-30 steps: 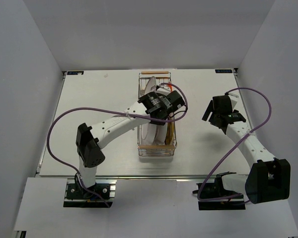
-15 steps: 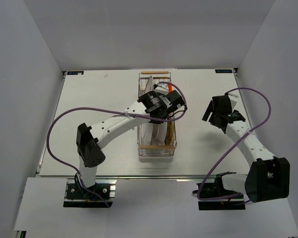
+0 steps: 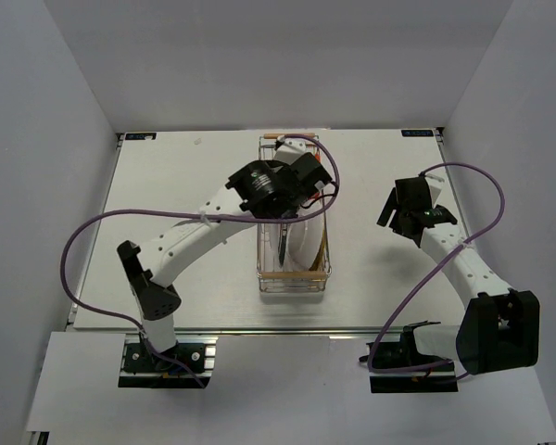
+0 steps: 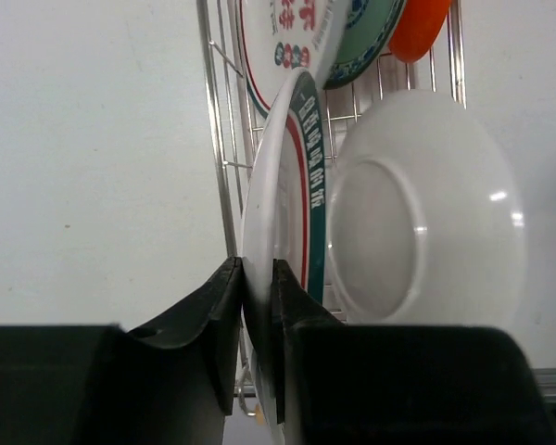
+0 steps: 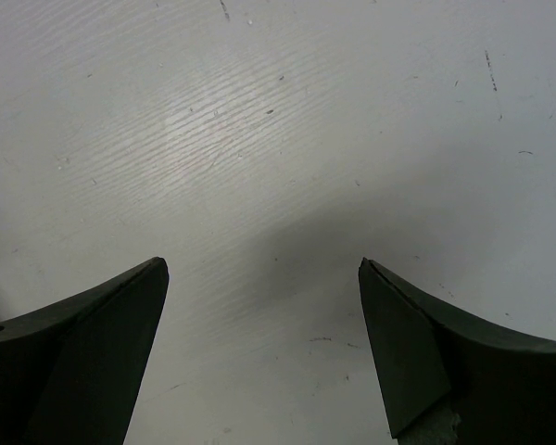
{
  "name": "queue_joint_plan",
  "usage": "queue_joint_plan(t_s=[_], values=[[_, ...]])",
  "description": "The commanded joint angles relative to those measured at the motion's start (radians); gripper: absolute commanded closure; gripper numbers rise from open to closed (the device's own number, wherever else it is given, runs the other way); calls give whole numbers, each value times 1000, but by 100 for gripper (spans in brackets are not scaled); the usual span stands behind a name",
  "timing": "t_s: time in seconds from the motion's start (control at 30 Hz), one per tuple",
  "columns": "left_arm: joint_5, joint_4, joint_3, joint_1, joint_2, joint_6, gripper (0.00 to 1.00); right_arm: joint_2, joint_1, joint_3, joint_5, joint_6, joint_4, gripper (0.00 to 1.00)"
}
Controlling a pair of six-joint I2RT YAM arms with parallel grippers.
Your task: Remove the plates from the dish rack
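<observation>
My left gripper lifts up from the rack (image 3: 262, 236) next, swings left in the top view and lowers toward bare tabletop, since it lies empty.
The dish rack (image 3: 262, 236) is a silver wire basket in the middle of the table, and its wires (image 4: 218, 139) show in the left wrist view. My left gripper (image 3: 299, 185) hangs over it, shut (image 4: 257, 306) on the edge of the white plate with the green rim (image 4: 283, 204), which it holds upright and edge-on. Beside it stands a plain white plate (image 4: 426, 204). Beyond are a plate with red marks (image 4: 287, 37), a teal plate (image 4: 366, 42) and an orange-red plate (image 4: 419, 28). My right gripper (image 3: 400, 215) is open (image 5: 264, 306) and empty over bare table, to the right of the rack.
The rack's wooden handles sit at its far end (image 3: 287, 136) and near end (image 3: 292, 274). Purple cables loop over the left arm (image 3: 102, 227) and the right arm (image 3: 486, 185). Grey walls enclose the white table (image 3: 167, 185) on three sides.
My left arm has stretched up and its wrist has moved back and left over the rack, carrying the gripped plate with it. The right arm has not moved.
</observation>
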Motion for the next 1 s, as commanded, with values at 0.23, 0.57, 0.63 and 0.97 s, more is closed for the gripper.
queue_joint_plan(t_s=[0.23,0.57,0.63,0.97], values=[[-61,-6,60,-8,-140,-5,100,10,-5,46,33,7,-17,11],[-219,65,40,8,-199,-12,100,15,-2,47,33,10,-16,11],[-256,145,5,17,-229,-6,100,16,-2,47,33,12,-17,11],[-325,618,-215,107,-406,231,100,23,-4,46,18,9,-7,11]])
